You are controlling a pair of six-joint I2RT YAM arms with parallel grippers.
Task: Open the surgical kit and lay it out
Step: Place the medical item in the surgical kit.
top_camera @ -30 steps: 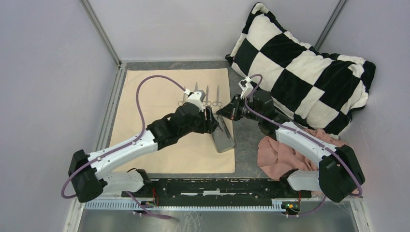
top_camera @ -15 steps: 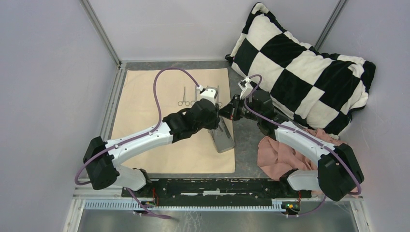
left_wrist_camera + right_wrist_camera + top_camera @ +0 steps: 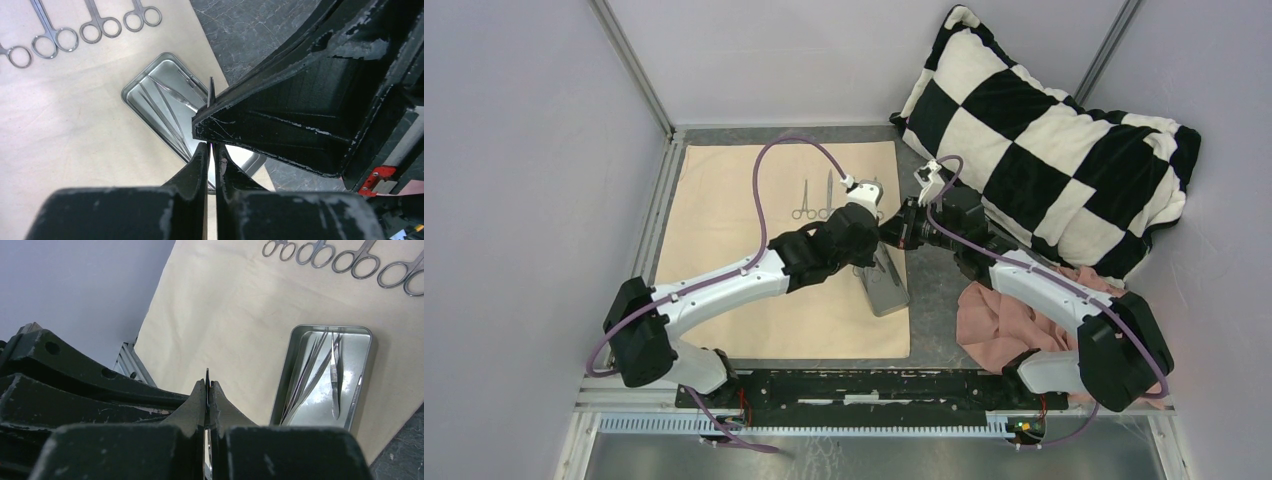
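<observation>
There is still room on the bare cloth beside the row. My left gripper needs to swing outward and to the left in the top view next, then go down and release the thin steel instrument there.
The beige cloth wrap [image 3: 744, 250] lies spread flat, with the grey metal tray [image 3: 891, 296] near its right edge. Several slim instruments [image 3: 170, 102] lie inside the tray [image 3: 131, 95]. Others rest in a row [image 3: 805, 200] on the cloth, ring handles [image 3: 350, 260] towards the tray. My right gripper [image 3: 207, 386] is shut on a thin steel instrument whose tip [image 3: 210, 92] pokes out past its fingers. My left gripper [image 3: 211, 146] is shut, its tips just under the right gripper's finger. Whether they pinch that instrument is hidden. Both grippers [image 3: 882, 240] meet above the tray's far end.
A black-and-white checkered pillow [image 3: 1044, 140] fills the back right corner. A pink cloth [image 3: 999, 320] lies crumpled at the right, under the right arm. Dark bare tabletop [image 3: 250, 30] runs beside the wrap's right edge. Grey walls close in left and back.
My left arm has shifted a little to the right, close by the right gripper, and its jaws have closed. The right arm has barely moved.
</observation>
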